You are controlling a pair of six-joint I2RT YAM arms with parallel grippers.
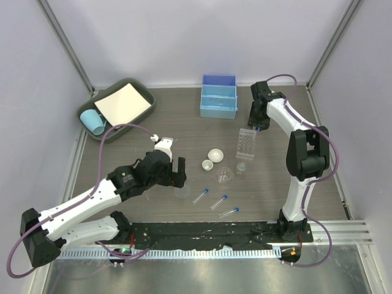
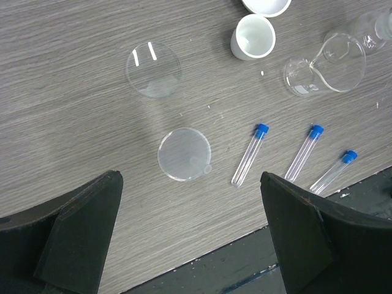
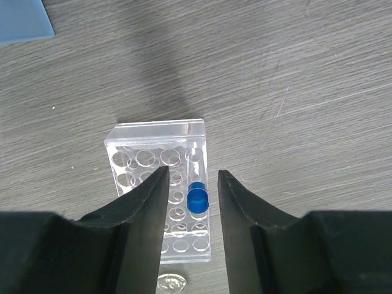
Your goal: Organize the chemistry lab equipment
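As the tube beside the funnel lies nearest, I will bring my left gripper down and to the right in the top view, onto its end with the blue cap.
The clear perforated tube rack stands at centre right. My right gripper hovers over it, open. In the right wrist view its fingers straddle, without touching, one blue-capped tube standing in the rack. Three blue-capped tubes lie near the front edge. My left gripper is wide open and empty above the clear funnel, with the tubes to its right. Also there are a clear round dish, whitish dishes, a beaker and a flask.
A light-blue divided box sits at the back centre. A grey tray at the back left holds a white sheet and a light-blue cup. A black strip runs along the table's near edge.
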